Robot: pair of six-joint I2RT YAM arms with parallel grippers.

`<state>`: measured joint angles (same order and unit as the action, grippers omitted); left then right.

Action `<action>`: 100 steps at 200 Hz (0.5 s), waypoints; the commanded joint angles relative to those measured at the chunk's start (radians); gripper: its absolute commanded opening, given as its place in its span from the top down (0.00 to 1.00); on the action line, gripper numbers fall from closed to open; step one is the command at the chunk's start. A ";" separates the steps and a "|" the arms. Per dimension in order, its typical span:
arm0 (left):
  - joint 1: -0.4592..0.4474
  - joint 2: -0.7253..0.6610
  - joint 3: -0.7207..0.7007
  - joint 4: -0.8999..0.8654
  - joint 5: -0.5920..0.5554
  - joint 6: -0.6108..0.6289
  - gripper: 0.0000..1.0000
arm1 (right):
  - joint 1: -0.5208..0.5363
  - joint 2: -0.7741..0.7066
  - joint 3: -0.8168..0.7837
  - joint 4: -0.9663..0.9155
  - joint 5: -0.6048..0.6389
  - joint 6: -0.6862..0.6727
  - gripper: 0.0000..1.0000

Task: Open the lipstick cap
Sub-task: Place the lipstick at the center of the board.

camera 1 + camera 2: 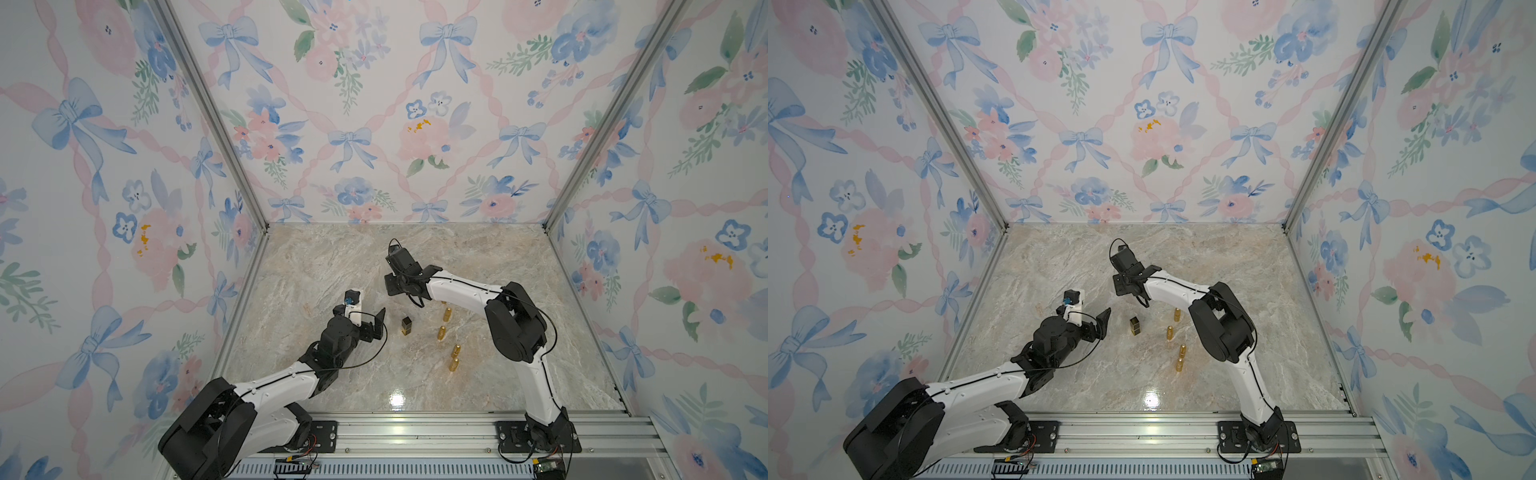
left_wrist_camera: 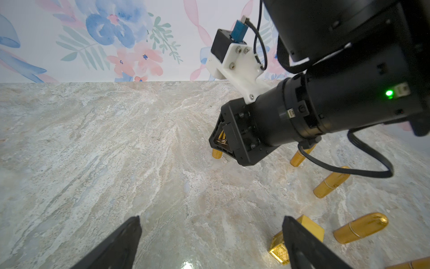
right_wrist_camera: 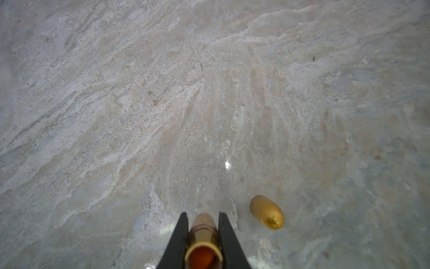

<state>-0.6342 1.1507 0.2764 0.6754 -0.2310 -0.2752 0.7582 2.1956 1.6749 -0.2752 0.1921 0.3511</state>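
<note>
I will lower my right gripper until the upright gold lipstick tube stands on the bare marble beside the rounded gold piece, then release it.
My right gripper (image 3: 202, 214) is shut on a gold lipstick tube (image 3: 202, 233). The tube's open end faces the wrist camera and looks orange-red inside. I cannot tell whether this piece is the cap or the body. In both top views that gripper (image 1: 390, 286) (image 1: 1119, 286) hangs above the middle of the marble top. My left gripper (image 2: 211, 219) (image 1: 374, 324) is open and raised, with nothing between its fingers. A square gold and black lipstick (image 1: 407, 325) (image 2: 302, 229) stands just outside one finger.
Several gold bullet-shaped lipsticks (image 1: 442, 332) (image 1: 1169, 332) stand in a loose row on the marble top (image 1: 332, 270), right of the square one. Another rounded gold piece (image 3: 267, 212) (image 2: 216, 153) rests below the right gripper. Floral walls enclose three sides.
</note>
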 commanded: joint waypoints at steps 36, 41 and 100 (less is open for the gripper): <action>0.002 0.015 0.032 0.000 -0.005 -0.033 0.02 | 0.008 0.064 0.019 0.021 0.054 -0.042 0.83; 0.001 0.015 0.031 0.002 -0.006 -0.033 0.02 | 0.011 0.065 0.016 0.025 0.056 -0.047 0.83; 0.002 0.018 0.031 0.004 -0.013 -0.032 0.02 | 0.026 0.066 -0.005 0.042 0.076 -0.063 0.82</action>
<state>-0.6342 1.1576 0.2890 0.6762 -0.2317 -0.2932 0.7734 2.2433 1.6756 -0.2485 0.2443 0.3023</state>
